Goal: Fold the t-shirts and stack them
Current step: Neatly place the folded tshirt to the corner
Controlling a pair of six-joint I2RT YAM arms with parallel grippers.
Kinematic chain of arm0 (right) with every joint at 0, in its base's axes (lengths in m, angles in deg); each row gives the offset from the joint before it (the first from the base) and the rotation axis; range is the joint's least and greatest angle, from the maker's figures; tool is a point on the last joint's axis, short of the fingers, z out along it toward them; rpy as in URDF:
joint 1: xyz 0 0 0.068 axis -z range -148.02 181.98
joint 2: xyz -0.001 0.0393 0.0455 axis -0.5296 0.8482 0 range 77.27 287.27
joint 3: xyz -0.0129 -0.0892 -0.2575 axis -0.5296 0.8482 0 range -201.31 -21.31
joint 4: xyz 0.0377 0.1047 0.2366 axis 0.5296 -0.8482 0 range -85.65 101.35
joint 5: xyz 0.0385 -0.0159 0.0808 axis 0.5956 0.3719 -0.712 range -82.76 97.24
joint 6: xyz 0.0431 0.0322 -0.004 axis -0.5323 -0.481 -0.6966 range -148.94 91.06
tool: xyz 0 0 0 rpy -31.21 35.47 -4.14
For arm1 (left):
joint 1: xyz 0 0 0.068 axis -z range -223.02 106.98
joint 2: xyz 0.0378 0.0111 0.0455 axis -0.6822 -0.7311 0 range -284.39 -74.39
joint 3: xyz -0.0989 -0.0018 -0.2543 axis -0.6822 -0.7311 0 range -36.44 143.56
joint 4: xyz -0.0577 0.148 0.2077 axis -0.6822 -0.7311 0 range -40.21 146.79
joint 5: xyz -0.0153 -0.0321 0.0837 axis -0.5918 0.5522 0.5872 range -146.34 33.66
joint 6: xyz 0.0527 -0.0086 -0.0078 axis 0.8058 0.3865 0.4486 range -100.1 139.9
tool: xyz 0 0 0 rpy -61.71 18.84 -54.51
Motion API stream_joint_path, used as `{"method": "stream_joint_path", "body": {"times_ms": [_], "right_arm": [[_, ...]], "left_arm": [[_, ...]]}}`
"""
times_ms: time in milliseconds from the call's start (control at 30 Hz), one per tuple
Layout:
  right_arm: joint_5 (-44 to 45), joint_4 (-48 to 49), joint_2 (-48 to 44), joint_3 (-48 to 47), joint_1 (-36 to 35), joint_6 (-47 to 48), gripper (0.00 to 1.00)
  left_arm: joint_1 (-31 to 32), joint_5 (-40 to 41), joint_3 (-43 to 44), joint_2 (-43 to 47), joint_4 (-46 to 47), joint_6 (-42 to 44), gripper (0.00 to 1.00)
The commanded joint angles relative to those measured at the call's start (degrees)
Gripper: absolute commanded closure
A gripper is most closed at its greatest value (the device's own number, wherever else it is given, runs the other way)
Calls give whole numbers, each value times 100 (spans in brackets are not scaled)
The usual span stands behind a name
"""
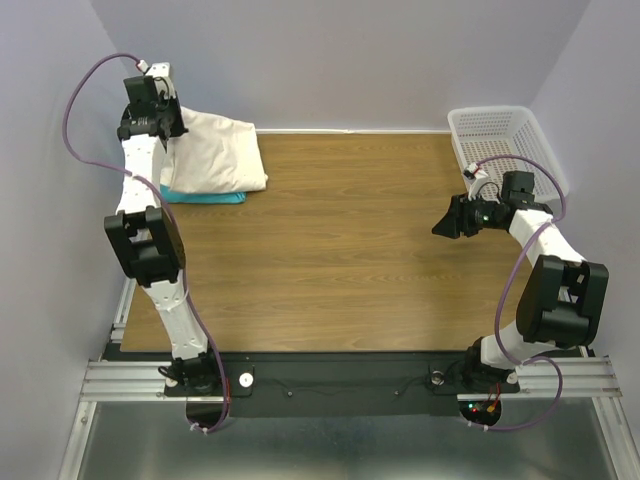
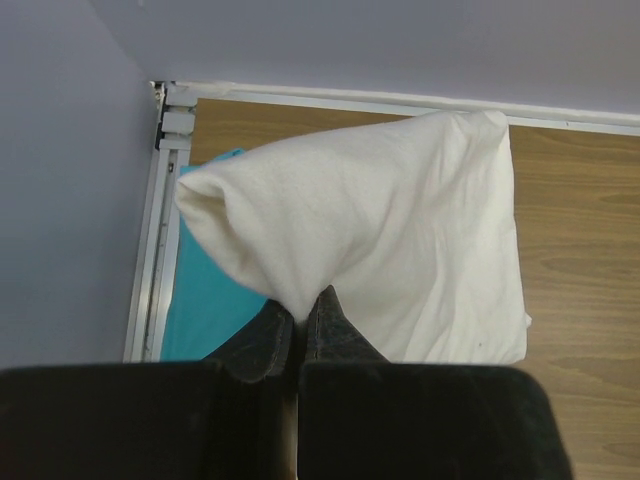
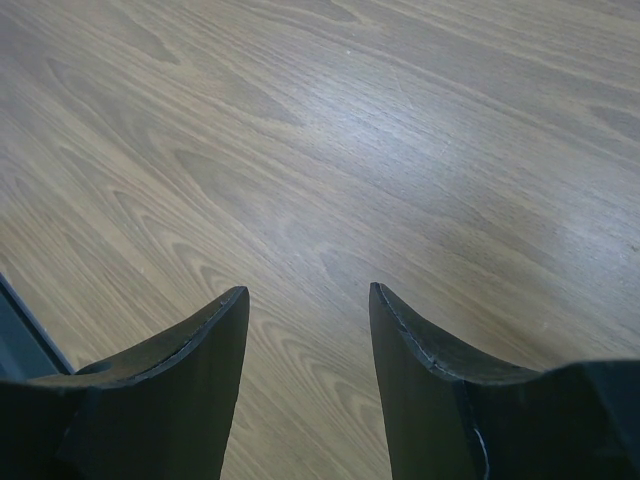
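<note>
My left gripper moves toward the metal bar next and lowers to release the cream shirt's edge there.
The folded cream t-shirt (image 1: 215, 152) lies at the table's far left corner on top of the turquoise t-shirt (image 1: 205, 197), of which only a strip shows at the near edge. My left gripper (image 1: 165, 125) is shut on the cream shirt's left edge and lifts that corner. In the left wrist view the cream cloth (image 2: 380, 230) rises into a peak pinched in my gripper (image 2: 298, 308), and the turquoise shirt (image 2: 205, 290) shows beneath on the left. My right gripper (image 1: 442, 226) is open and empty above bare wood, as the right wrist view (image 3: 308, 292) shows.
A white perforated basket (image 1: 505, 140) stands at the far right corner, just behind my right arm. The side walls stand close to both arms. A metal rail (image 2: 155, 250) runs along the table's left edge beside the shirts.
</note>
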Motion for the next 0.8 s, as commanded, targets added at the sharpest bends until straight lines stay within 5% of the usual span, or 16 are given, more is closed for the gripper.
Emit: {"method": "stream_joint_path", "body": {"times_ms": [0,767], "right_arm": [[-144,172,21,-6,43,-24,43],[-478,84,65,12,-80,143,42]], "left_arm": [[-147,298,478,106,308,-49,100],[-147,958,645,-746,607,-58,100]]}}
